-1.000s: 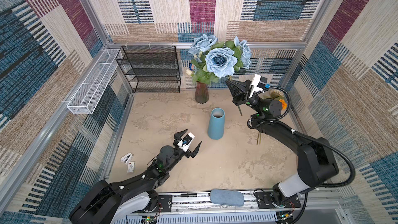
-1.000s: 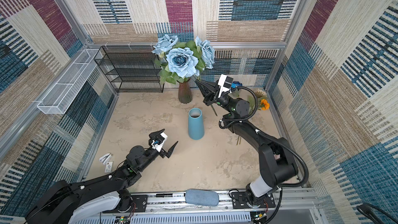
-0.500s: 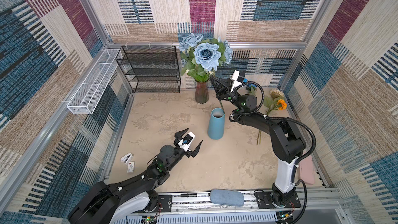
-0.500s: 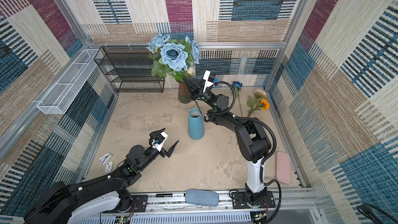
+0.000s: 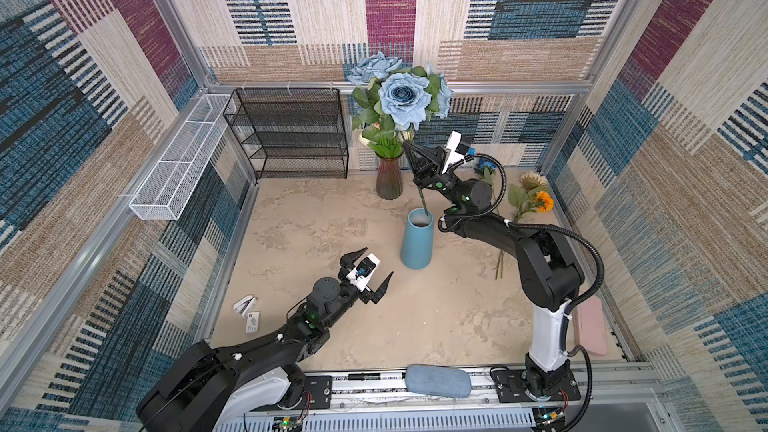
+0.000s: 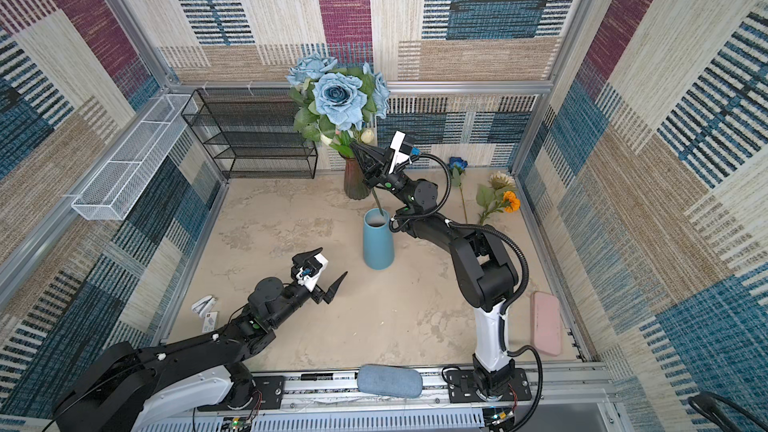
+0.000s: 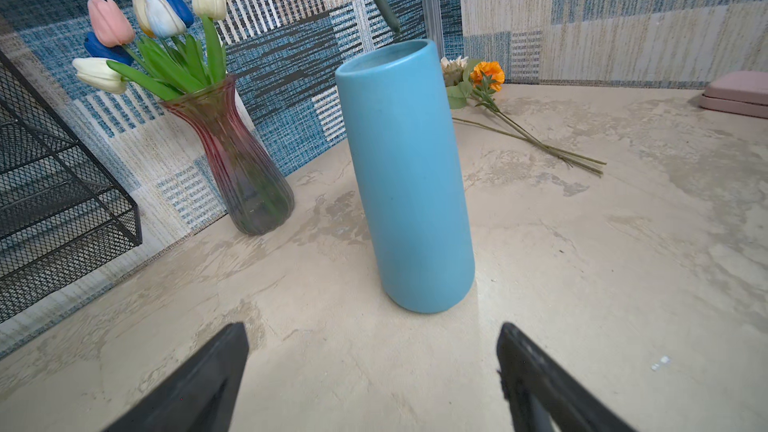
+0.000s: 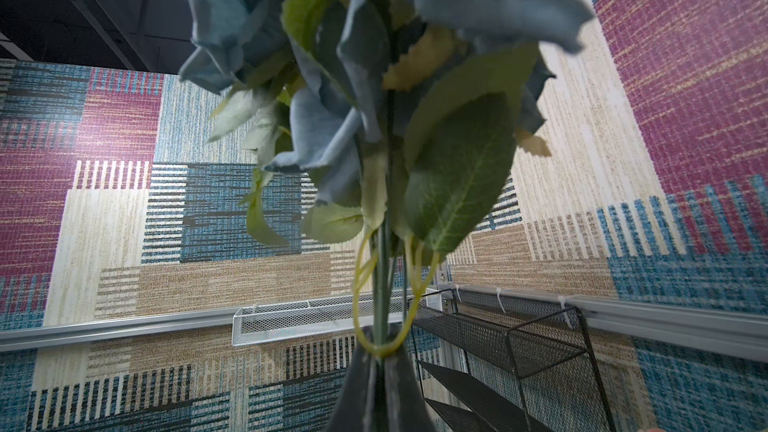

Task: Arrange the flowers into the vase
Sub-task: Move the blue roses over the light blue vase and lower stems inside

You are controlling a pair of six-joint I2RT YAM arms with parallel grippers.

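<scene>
The lower end of the dusty-blue roses' stem is just above the blue vase's opening (image 5: 418, 218). My right gripper will lower the stem into that opening below it and let go.
My right gripper (image 5: 406, 145) (image 6: 354, 144) (image 8: 379, 351) is shut on the green stem of the dusty-blue rose bunch (image 5: 405, 95) (image 6: 338, 99) (image 8: 374, 56), held upright. The stem's lower end (image 7: 390, 22) sits at the mouth of the blue vase (image 5: 417, 243) (image 6: 378, 241) (image 7: 405, 176), just above its rim. My left gripper (image 5: 378, 261) (image 6: 333, 261) (image 7: 372, 328) stands open and empty, low over the table in front of this vase. Tulips (image 7: 158, 18) fill a reddish glass vase (image 5: 389, 178) (image 7: 237, 168). An orange bloom (image 5: 543, 200), a pale sunflower (image 5: 533, 179) and a deep-blue rose (image 6: 457, 163) lie at the back right.
A black mesh shelf (image 5: 291, 135) stands at the back left, with a white wire basket (image 5: 178, 164) on the left wall. A pink case (image 5: 590, 330) lies at the right edge, a grey-blue pad (image 5: 438, 382) on the front rail, and small white items (image 5: 245, 305) at the front left.
My right arm has swung the rose bunch leftward from the right side, bringing its stem end to the blue vase's mouth. The left arm has stayed put.
</scene>
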